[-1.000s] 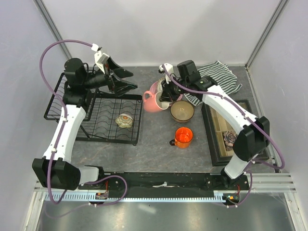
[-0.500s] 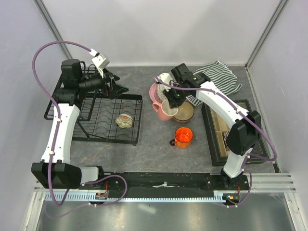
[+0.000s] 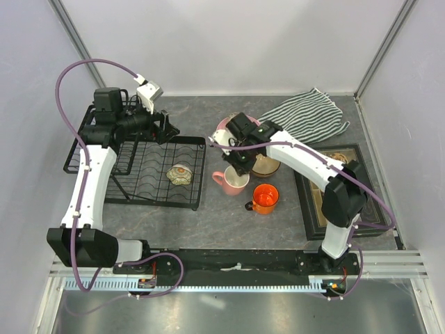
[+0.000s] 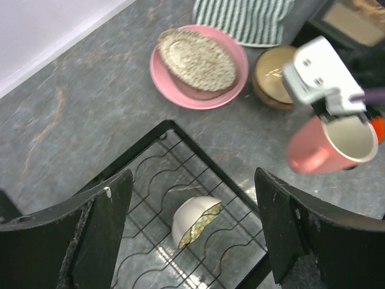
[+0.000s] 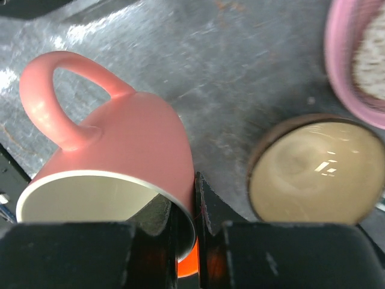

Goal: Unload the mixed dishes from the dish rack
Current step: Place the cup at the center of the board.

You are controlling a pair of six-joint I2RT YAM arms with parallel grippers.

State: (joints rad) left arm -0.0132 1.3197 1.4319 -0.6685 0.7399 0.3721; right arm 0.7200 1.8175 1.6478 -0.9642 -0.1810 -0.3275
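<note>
My right gripper moves down toward the bare tabletop beside the orange mug next to release the pink mug [image 3: 231,181], since the pink mug's base still hangs in the air.
The black wire dish rack [image 3: 139,163] stands at the left, with the small floral bowl [image 3: 180,174] on its side in the tray section [image 4: 195,220]. My left gripper [image 3: 165,129] hangs open and empty above the rack's far right corner [image 4: 192,180]. My right gripper [image 3: 236,164] is shut on the rim of the pink mug [image 3: 231,181], one finger inside and one outside [image 5: 183,205]. The mug [image 5: 120,144] is tilted just above the table. The orange mug [image 3: 265,198], tan-brown bowl [image 3: 266,165] and pink plate [image 4: 165,81] carrying the patterned oval dish [image 4: 197,59] are on the table.
A striped cloth [image 3: 306,115] lies at the back right. The dark compartmented box [image 3: 334,188] sits along the right side. Grey enclosure walls close in the table on the left, back and right.
My right gripper has carried the pink mug from beside the pink plate forward and down, to left of the orange mug. My left gripper has drawn back a little over the rack.
</note>
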